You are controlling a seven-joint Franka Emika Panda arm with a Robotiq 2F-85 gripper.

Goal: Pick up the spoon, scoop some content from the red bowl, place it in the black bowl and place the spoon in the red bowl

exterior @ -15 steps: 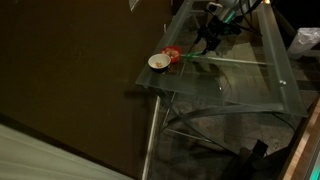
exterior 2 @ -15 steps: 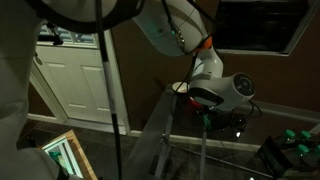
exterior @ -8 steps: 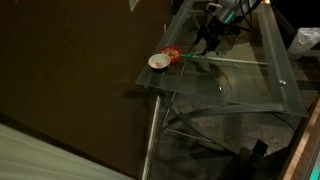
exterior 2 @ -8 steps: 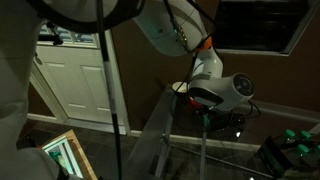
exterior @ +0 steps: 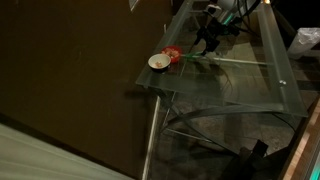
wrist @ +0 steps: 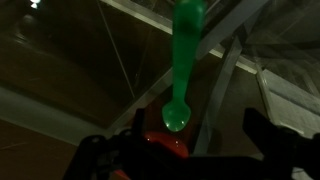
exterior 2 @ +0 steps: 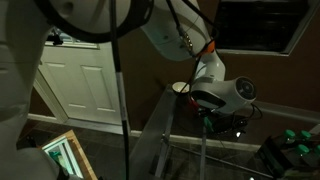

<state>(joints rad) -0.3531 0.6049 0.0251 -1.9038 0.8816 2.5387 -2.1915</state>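
The spoon is between my gripper's open fingers but still below them, so my gripper needs to move down onto the spoon's narrow part (exterior: 191, 56) (wrist: 178, 99) beside its scoop end and close.
The spoon (wrist: 182, 70) is green and lies on the glass table, its scoop end at the rim of the red bowl (wrist: 163, 146). In the wrist view my gripper (wrist: 195, 128) is open, with its dark fingers wide apart on either side of the scoop end and not touching it. In an exterior view the red bowl (exterior: 172, 54) sits next to the black bowl (exterior: 158, 62), which shows a cream-white inside, near the table's corner. The spoon (exterior: 197, 54) shows there as a green streak, with the gripper (exterior: 205, 42) just above it.
The glass table (exterior: 235, 85) has metal cross bars under it and an edge close to the bowls. A dark wall lies beyond that edge. A white door (exterior 2: 80, 85) stands in the background. Big parts of the arm (exterior 2: 225, 92) fill the near view.
The near parts of the arm have shifted slightly to the right in an exterior view. The gripper, spoon and bowls look unchanged.
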